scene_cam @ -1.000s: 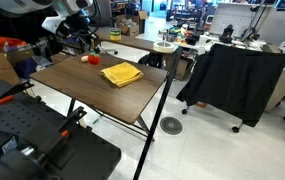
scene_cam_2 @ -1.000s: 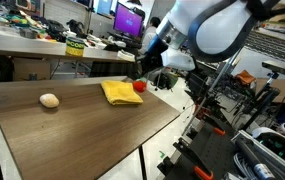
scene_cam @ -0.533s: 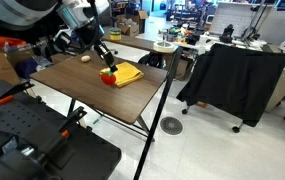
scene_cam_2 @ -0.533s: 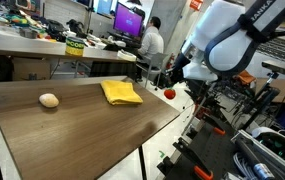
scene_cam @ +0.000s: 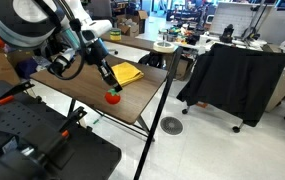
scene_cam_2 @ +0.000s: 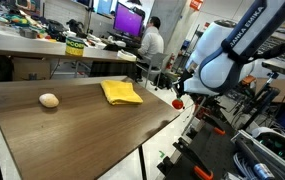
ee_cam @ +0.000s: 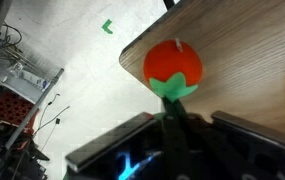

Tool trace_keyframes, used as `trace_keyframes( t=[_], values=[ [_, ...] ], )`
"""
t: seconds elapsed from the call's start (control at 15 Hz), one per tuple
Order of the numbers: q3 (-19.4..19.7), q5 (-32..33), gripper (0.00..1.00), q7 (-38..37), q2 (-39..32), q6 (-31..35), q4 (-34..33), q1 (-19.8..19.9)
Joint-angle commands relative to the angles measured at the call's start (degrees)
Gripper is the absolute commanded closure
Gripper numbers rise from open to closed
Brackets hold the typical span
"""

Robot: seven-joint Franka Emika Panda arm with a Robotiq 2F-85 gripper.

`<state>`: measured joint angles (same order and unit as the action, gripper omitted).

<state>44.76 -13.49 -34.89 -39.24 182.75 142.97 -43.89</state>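
Observation:
My gripper will next move a little toward the yellow cloth and let go of the green stem.
My gripper [ee_cam: 174, 112] is shut on the green stem of a red toy tomato [ee_cam: 172, 65]. The tomato hangs just over a rounded corner of the wooden table [ee_cam: 242, 40]. In both exterior views the tomato [scene_cam: 113, 97] [scene_cam_2: 178, 101] is under the gripper [scene_cam: 109, 88] [scene_cam_2: 181, 93] at the table's edge. A yellow cloth [scene_cam: 128, 72] [scene_cam_2: 121, 92] lies on the table a short way from it. A beige egg-shaped object [scene_cam_2: 49, 100] rests farther along the tabletop [scene_cam_2: 82, 140].
A rack draped with black fabric [scene_cam: 232, 75] stands beyond the table. The floor beside it is mostly bare and white, and a round floor drain [scene_cam: 171, 125] lies between it and the table. A person [scene_cam_2: 154, 42] sits at a monitor [scene_cam_2: 128, 20] behind.
The arm has swung the tomato from beside the yellow cloth across the table to its corner edge. The cloth and the beige object have not moved.

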Motion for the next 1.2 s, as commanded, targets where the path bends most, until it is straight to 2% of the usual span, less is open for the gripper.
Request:
trace_keyframes(
  t=[0.0,0.33,0.67,0.73,0.8,1.13],
  values=[
    [-1.9,-5.5,1.00,0.5,-0.7,4.0,-1.5,2.3],
    [-3.8,-9.0,1.00,0.7,-1.7,4.4,-2.8,4.1],
    [-5.2,-9.7,1.00,0.7,-2.7,4.4,-3.8,4.8],
    [-5.4,-9.7,0.73,0.7,-3.0,4.4,-3.9,4.9],
    [-5.6,-9.8,0.72,0.7,-3.0,4.4,-4.0,4.9],
    [-6.0,-10.5,0.36,1.1,-2.3,5.4,-3.9,4.1]
  ],
)
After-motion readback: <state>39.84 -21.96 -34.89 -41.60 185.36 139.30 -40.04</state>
